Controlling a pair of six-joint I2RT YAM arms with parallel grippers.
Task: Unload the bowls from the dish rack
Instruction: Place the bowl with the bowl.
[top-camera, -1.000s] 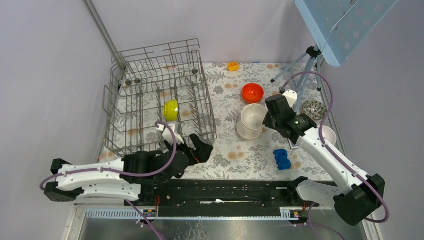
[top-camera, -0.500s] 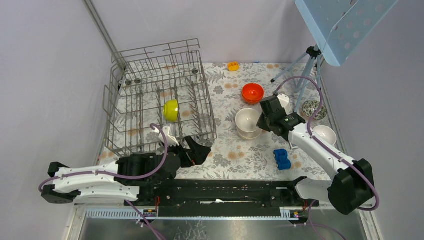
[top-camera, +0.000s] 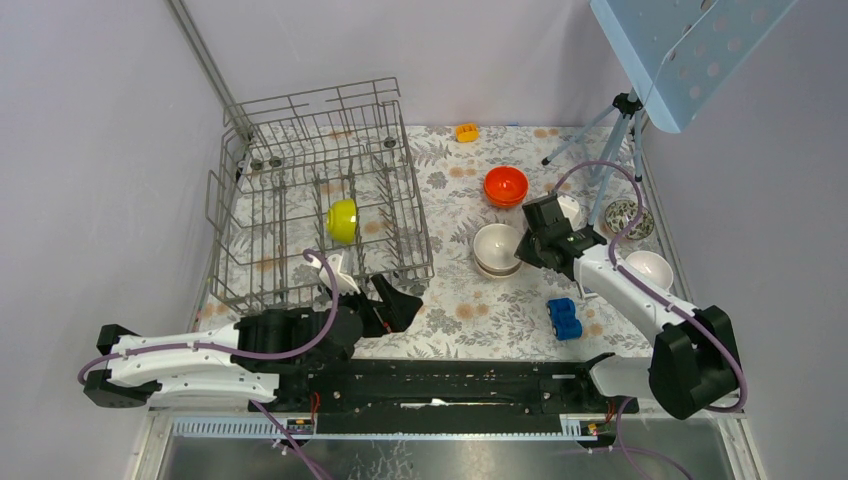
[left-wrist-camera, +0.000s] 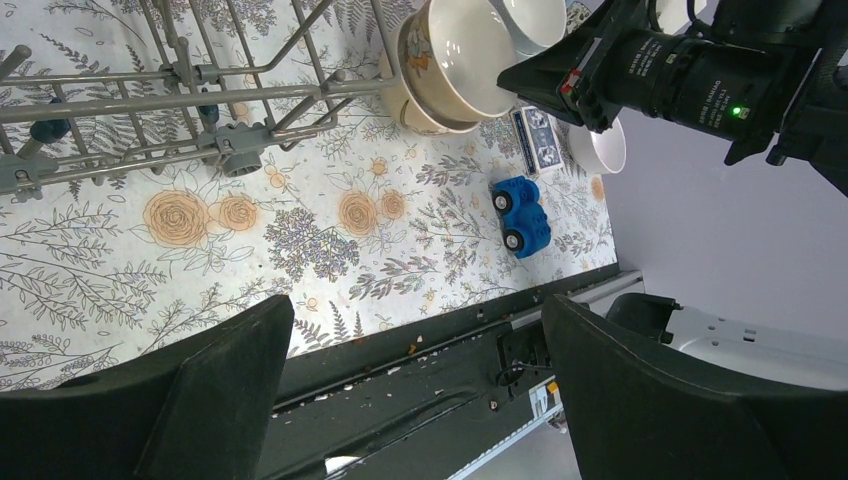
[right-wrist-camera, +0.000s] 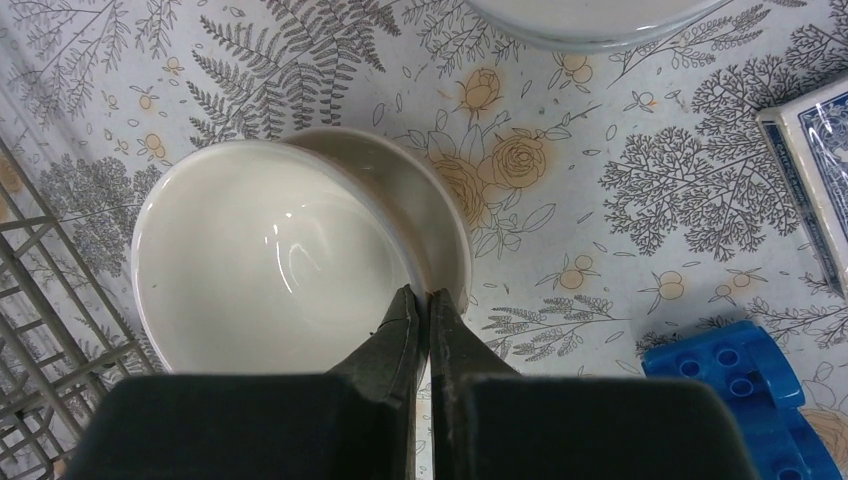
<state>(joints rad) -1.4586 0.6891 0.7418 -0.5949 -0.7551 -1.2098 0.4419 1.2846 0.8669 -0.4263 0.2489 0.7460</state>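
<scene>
The white bowl still sits off-center, so I need to lower my right gripper slightly. The white bowl should ease down into the beige bowl (top-camera: 494, 274) (right-wrist-camera: 430, 210), and then I should let go of the white bowl's rim.
The grey wire dish rack (top-camera: 320, 200) stands at the far left and holds one yellow-green bowl (top-camera: 342, 220). My right gripper (top-camera: 525, 250) is shut on the rim of a white bowl (right-wrist-camera: 260, 265). That bowl sits nested in a beige bowl (right-wrist-camera: 430, 210) on the mat; the stack (top-camera: 495, 248) is right of the rack. My left gripper (top-camera: 400, 305) is open and empty, just in front of the rack's near right corner (left-wrist-camera: 180, 90). An orange-red bowl (top-camera: 505, 186), a dark mottled bowl (top-camera: 628, 215) and white bowls (top-camera: 650, 268) lie on the mat.
A blue toy car (top-camera: 564, 318) sits near the right arm, close to the stack. A card box (right-wrist-camera: 815, 170) lies beside it. A small orange toy (top-camera: 466, 131) is at the back. A tripod (top-camera: 610, 130) stands at the far right.
My right gripper has moved left and down, setting the white bowl into the beige bowl. My left gripper has drawn back slightly toward the near edge.
</scene>
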